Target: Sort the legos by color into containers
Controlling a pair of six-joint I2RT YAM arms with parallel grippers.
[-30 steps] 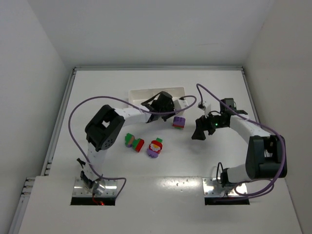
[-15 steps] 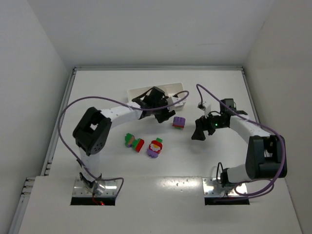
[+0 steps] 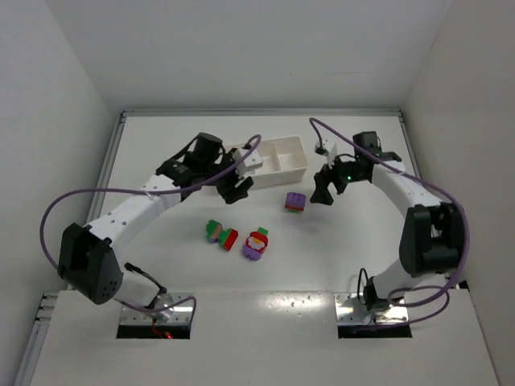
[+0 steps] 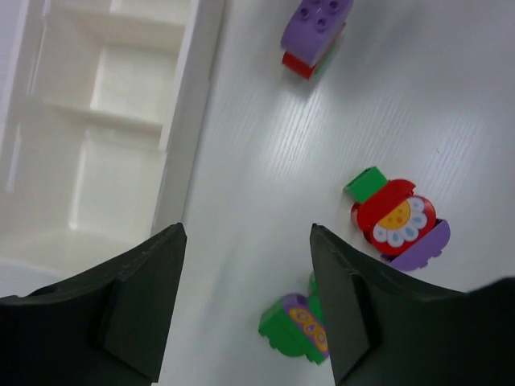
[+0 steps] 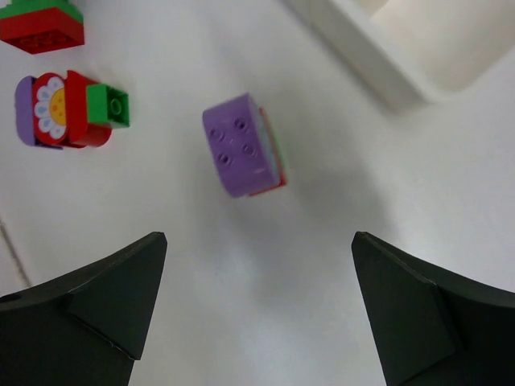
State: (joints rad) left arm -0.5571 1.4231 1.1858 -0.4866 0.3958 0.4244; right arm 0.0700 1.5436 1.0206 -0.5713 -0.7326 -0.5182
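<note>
The sides of the studded purple top piece (image 3: 296,198) (image 5: 237,145) stand clear, so my right gripper stays open and moves down and left in the top view around it next.
Three mixed-colour clumps of legos lie on the table in front of the white tray (image 3: 282,165). A purple-topped clump (image 3: 295,202) with red and green under it also shows in the wrist views (image 4: 315,32) (image 5: 245,145). A red flower clump (image 3: 257,243) (image 4: 398,221) (image 5: 64,108) carries green and purple pieces. A green, purple and red clump (image 3: 220,234) (image 4: 294,326) lies to its left. My left gripper (image 3: 235,190) (image 4: 248,233) hangs open and empty by the tray's front wall (image 4: 189,121). My right gripper (image 3: 321,195) (image 5: 259,237) is open and empty, right of the purple-topped clump.
The tray compartments (image 4: 121,88) that show hold nothing; my left arm covers the tray's left end in the top view. A tray corner (image 5: 394,56) shows in the right wrist view. White walls close in the table at the back and both sides.
The left arm swung out to the left and its gripper opened, drawing back from over the tray to its front. The right gripper moved back toward the tray's right end.
</note>
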